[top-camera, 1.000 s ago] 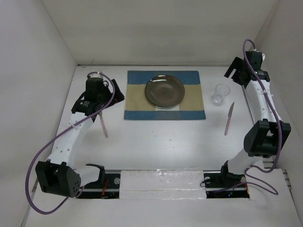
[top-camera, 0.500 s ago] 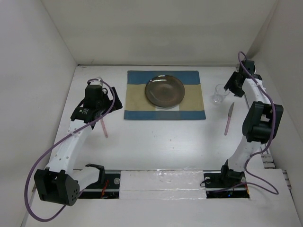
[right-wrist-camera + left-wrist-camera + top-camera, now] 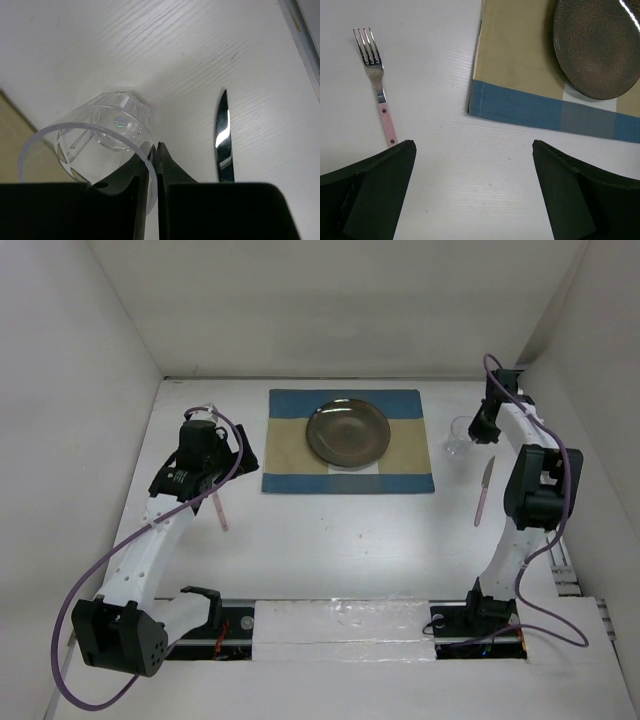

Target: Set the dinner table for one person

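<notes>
The mat's far blue corner is outward and to the left in the top view. My right gripper will carry the glass (image 3: 460, 440) that way next and then release it.
On the white dinner table (image 3: 340, 540) lies a blue-and-beige placemat (image 3: 290, 455) (image 3: 520, 75) with a dark round plate (image 3: 347, 433) (image 3: 600, 45) on it. A clear glass (image 3: 460, 440) (image 3: 100, 140) stands to the right of the mat. My right gripper (image 3: 478, 430) (image 3: 155, 146) is shut on its rim, one finger inside and one outside. A pink-handled knife (image 3: 484, 492) (image 3: 224, 137) lies just right of the glass. A pink-handled fork (image 3: 219, 508) (image 3: 376, 90) lies left of the mat. My left gripper (image 3: 232, 462) (image 3: 474, 145) hovers open above the table between fork and mat.
White walls close in the table on the left, back and right. The right wall is close behind my right arm. A strip with the arm bases (image 3: 340, 625) runs along the near edge.
My right gripper has come in from the back right corner to the glass and closed on its rim. My left arm shifted a little towards the near side.
</notes>
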Tool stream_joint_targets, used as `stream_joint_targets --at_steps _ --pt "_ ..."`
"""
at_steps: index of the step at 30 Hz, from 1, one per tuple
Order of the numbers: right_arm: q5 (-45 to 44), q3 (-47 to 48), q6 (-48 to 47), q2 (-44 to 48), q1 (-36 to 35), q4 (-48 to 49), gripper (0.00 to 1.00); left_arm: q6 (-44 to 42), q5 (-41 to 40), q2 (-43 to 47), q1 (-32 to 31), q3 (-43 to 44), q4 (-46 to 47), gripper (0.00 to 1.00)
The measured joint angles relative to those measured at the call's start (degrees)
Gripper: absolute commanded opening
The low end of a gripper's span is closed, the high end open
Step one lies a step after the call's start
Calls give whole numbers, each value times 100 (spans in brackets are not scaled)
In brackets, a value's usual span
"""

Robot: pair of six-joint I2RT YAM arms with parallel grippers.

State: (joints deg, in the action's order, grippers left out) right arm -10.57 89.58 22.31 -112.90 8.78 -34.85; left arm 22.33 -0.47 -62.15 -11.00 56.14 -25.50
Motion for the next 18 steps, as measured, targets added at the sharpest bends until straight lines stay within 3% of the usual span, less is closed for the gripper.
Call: stream_joint_targets --at_steps 5,13,18 --pt "-160 1174 -22 -352 -450 -492 0 -2 4 7 0 0 17 100" --pt "-144 3766 -83 -1864 -1010 -946 0 -2 33 35 0 -33 42 100" --pt "361 4291 -92 -2616 -1117 -929 0 -2 42 42 0 -42 59 100"
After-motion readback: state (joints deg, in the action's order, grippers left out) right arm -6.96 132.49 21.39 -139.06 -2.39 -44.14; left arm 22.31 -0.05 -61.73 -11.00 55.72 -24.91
